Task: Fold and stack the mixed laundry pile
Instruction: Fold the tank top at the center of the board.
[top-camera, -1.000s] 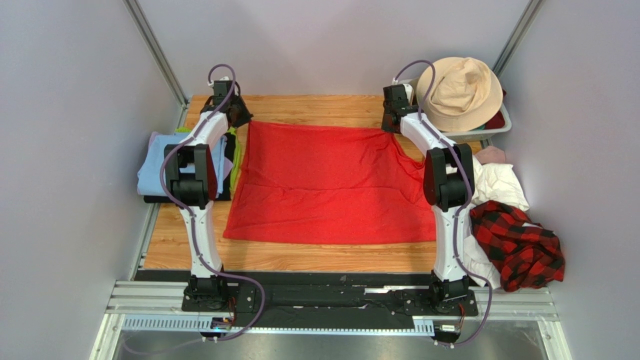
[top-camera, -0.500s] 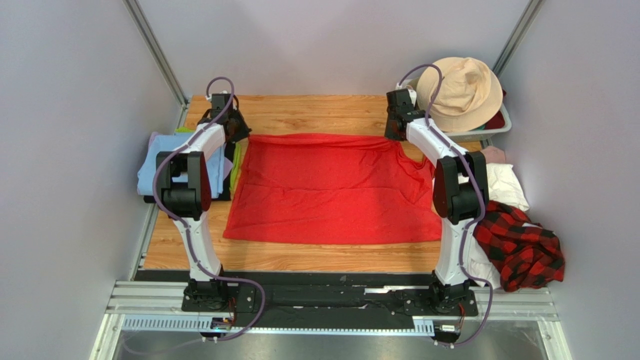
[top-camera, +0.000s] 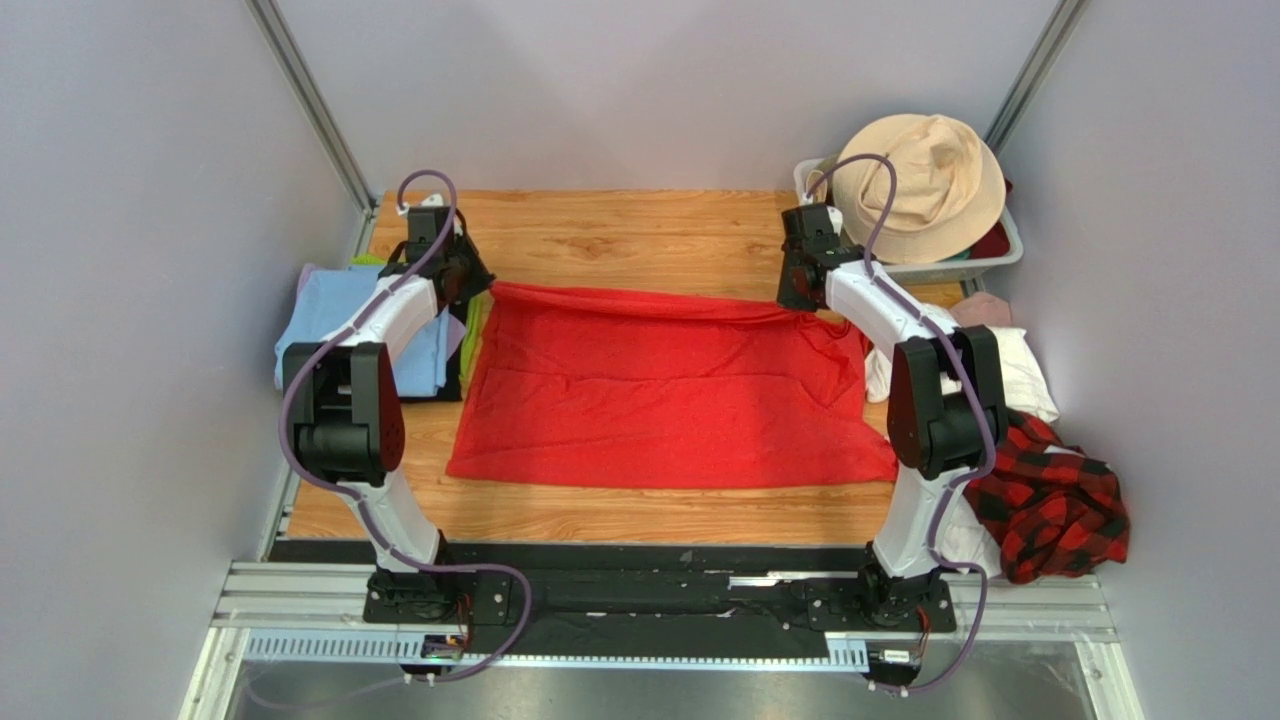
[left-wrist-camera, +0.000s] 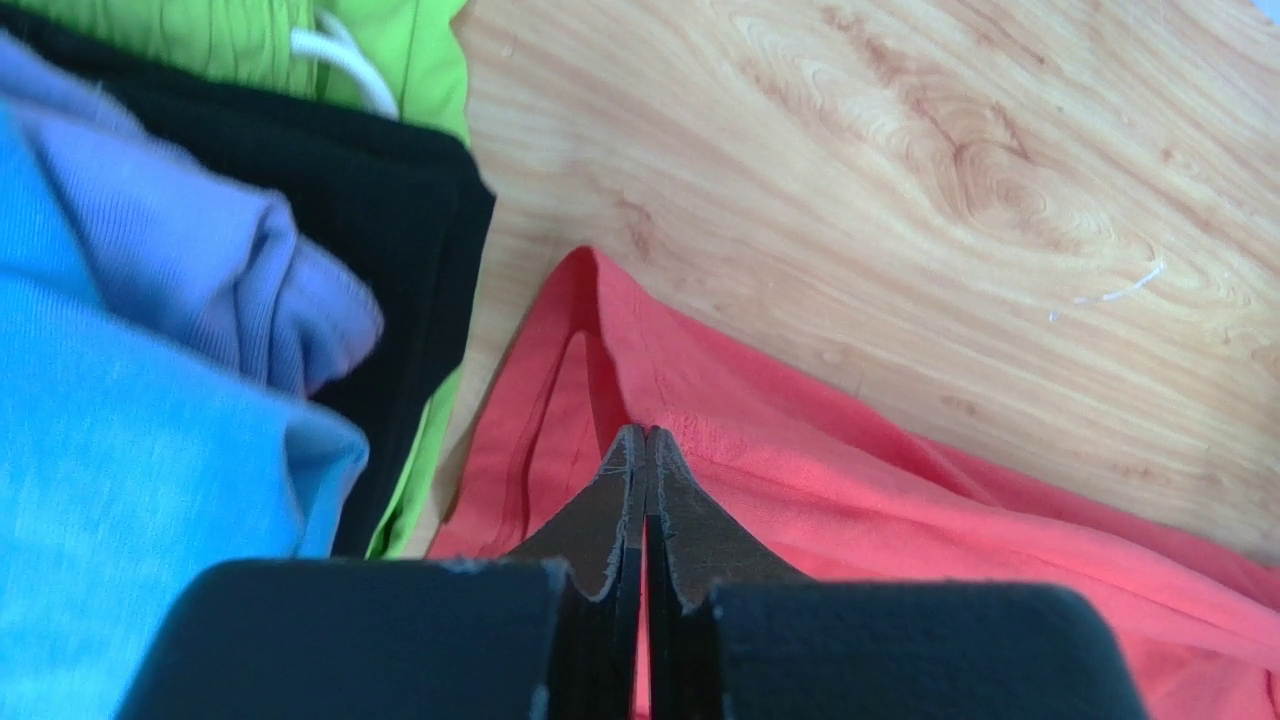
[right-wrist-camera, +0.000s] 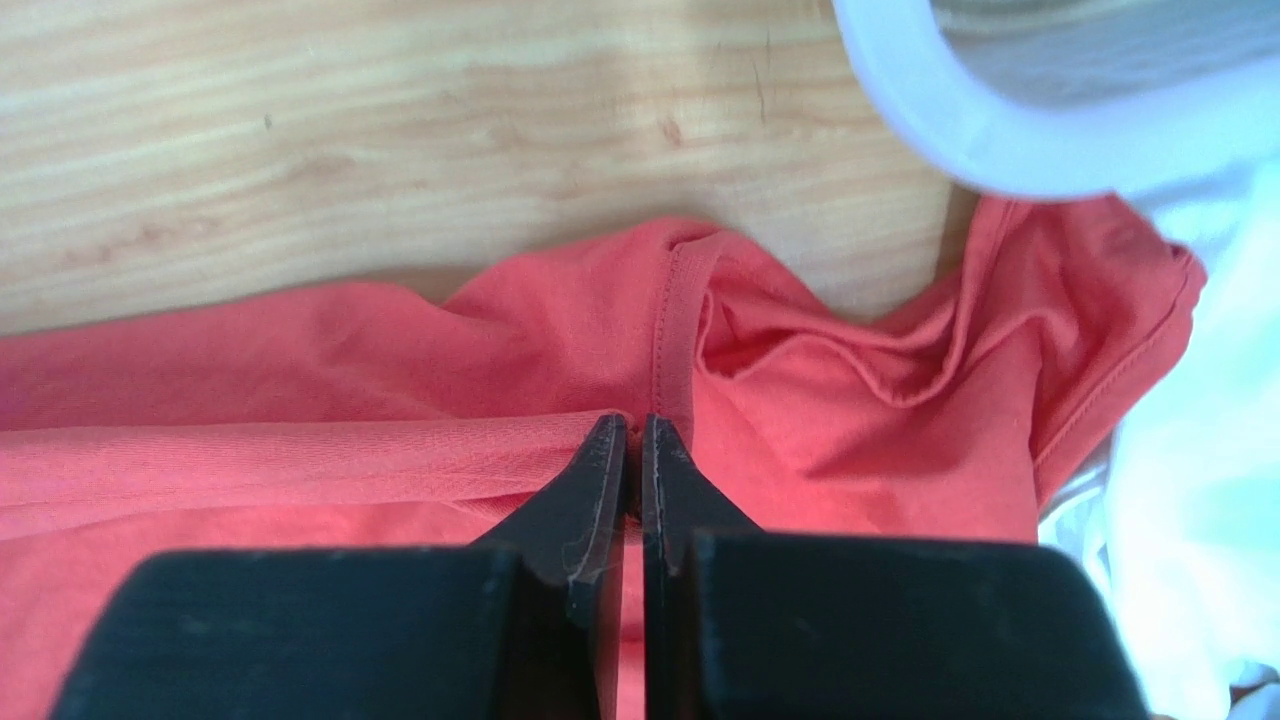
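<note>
My right gripper draws back and down next, lays the pinched far edge onto the shirt's flat middle (top-camera: 790, 383) and releases it, as cloth there lies spread.
A large bright red T-shirt (top-camera: 661, 398) lies spread over the middle of the wooden table. My left gripper (top-camera: 475, 288) is shut on its far left corner, and the left wrist view shows red fabric (left-wrist-camera: 902, 510) pinched between the closed tips (left-wrist-camera: 646, 438). My right gripper (top-camera: 795, 296) is shut on the far right corner, its closed tips (right-wrist-camera: 633, 428) gripping a fold of the shirt (right-wrist-camera: 842, 390) beside a seam. The far edge is lifted and stretched between the two. At the right edge lie white cloths (top-camera: 1025, 375), a red-and-black plaid shirt (top-camera: 1059, 503) and a small pink piece (top-camera: 984, 309).
Folded light blue (top-camera: 323, 323), black and green cloths (left-wrist-camera: 135, 450) are stacked at the left edge, close beside my left gripper. A white slatted basket (top-camera: 1004, 248) with a beige bucket hat (top-camera: 920, 180) stands at the far right; its rim (right-wrist-camera: 962, 143) is just beyond my right gripper.
Both grippers have drawn the shirt's far edge toward the near side. The arms' elbows have swung outward. The shirt's far part now covers less of the table.
</note>
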